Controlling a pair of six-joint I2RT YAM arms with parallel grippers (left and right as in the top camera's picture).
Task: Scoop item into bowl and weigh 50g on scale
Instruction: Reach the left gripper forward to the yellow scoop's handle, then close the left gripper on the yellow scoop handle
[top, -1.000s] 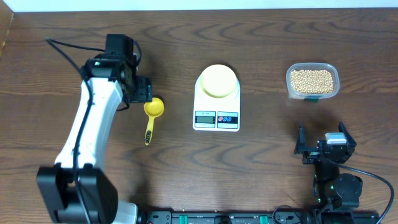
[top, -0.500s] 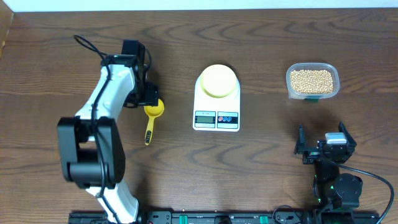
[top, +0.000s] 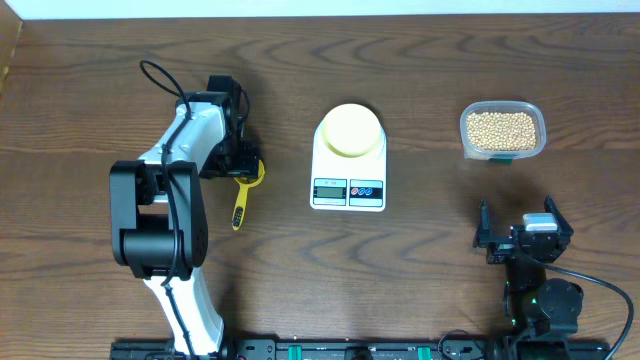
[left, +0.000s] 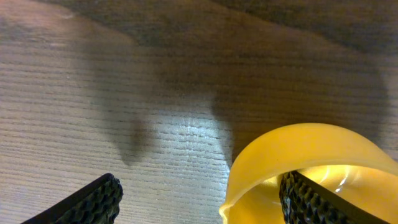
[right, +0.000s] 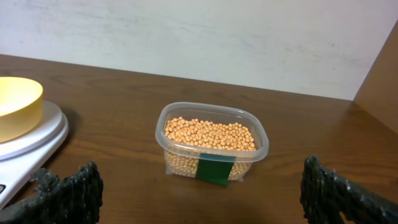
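My left gripper needs to ease outward and close on the scoop's cup rim (left: 231, 194), since the cup's rim lies between the gripper's fingers, one inside the cup (left: 311, 155) and one outside.
The tan beans (top: 502, 127) fill a clear tub (top: 503, 150) at the back right; the beans (right: 209, 134) also show ahead in the right wrist view. The pale yellow bowl (top: 350, 130) stands empty on the white scale (top: 348, 190). A bright yellow scoop (top: 240, 205) lies left of the scale. My left gripper (top: 246, 165) is open low over the scoop's cup (left: 311, 155), one finger inside the cup and one outside its rim (left: 199, 199). My right gripper (top: 520, 238) is open and empty near the front right, with nothing between its fingers in its own wrist view (right: 205, 199).
The tub (right: 211, 146) has a green label on its near side. The bowl (right: 15, 106) and the scale (right: 37, 140) are at the left edge of the right wrist view. A pale wall runs behind the table's far edge.
My left gripper has moved right and down onto the scoop's cup, and the left arm has folded in closer. The right arm has not moved.
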